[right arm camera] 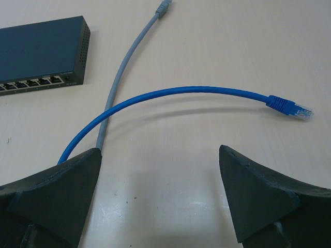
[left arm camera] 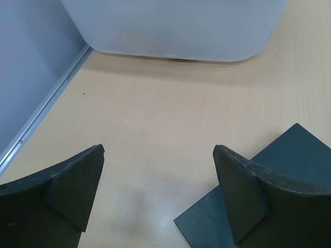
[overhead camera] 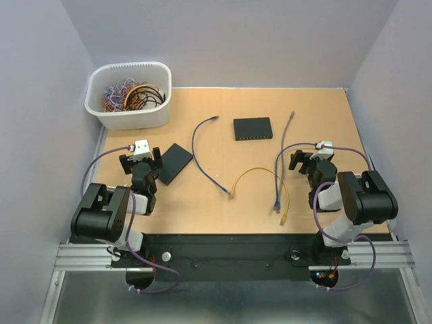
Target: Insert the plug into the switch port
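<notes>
The second blue cable behind its far plug [overhead camera: 199,125] lies near the switch, so the left gripper needs to go outward past the flat black box next, then down onto that end of the cable.
The dark network switch [overhead camera: 253,128] lies at the table's back middle, its row of ports [right arm camera: 36,83] facing the arms. A blue cable [right arm camera: 181,93] arcs in front of my right gripper [right arm camera: 160,152], its clear plug [right arm camera: 295,108] lying to the right. A grey cable [right arm camera: 124,67] crosses under it, with its plug [right arm camera: 164,7] farther back. My right gripper [overhead camera: 310,160] is open and empty above bare table. My left gripper [overhead camera: 140,162] is open and empty too [left arm camera: 159,150], beside a flat black box [left arm camera: 295,165].
A white bin [overhead camera: 129,94] full of coloured wires stands at the back left, also in the left wrist view [left arm camera: 176,26]. A second blue cable [overhead camera: 199,145] and a yellow cable [overhead camera: 260,177] lie in the middle. The flat black box [overhead camera: 174,163] lies right of the left gripper.
</notes>
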